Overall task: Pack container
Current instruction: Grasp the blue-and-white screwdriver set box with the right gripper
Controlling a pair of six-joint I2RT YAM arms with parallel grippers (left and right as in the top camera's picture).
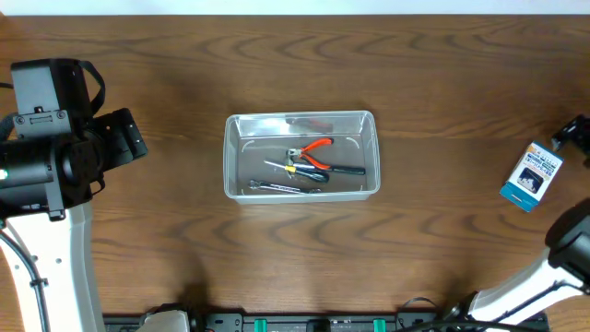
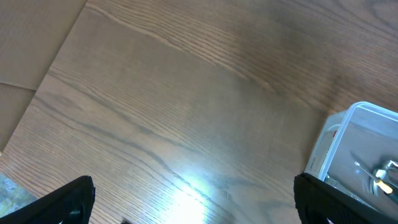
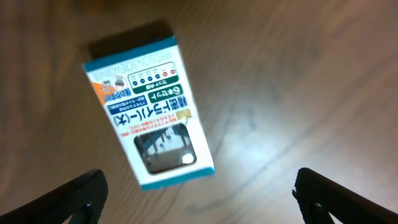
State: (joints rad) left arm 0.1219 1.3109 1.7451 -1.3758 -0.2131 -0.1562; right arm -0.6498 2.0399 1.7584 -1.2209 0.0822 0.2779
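Note:
My right gripper needs to lower to the left in the overhead view, turning its open fingers around the box's far end point(image 1: 546, 158) point(image 3: 140, 78), since the box lies crooked to them.
The clear plastic container point(image 1: 232, 157) stands at the table's middle. It holds orange-handled pliers point(image 1: 316, 149), a black-handled tool point(image 1: 336, 171) and a metal wrench point(image 1: 277, 187). My left gripper point(image 1: 124, 138) is open and empty over bare wood to the container's left. The left wrist view shows its fingers point(image 2: 196, 205) apart and a corner of the container point(image 2: 348, 134) at the right. My right gripper point(image 1: 576, 134) is open at the far right, just above a small blue-and-white box point(image 1: 532, 175). In the right wrist view the box point(image 3: 149, 106) lies ahead of the open fingers point(image 3: 199, 202), not between them.
The wooden table point(image 1: 415, 258) runs across the whole view. Its pale far edge point(image 1: 295, 7) is at the top. The arm bases stand at the bottom left point(image 1: 55, 267) and bottom right point(image 1: 544, 286).

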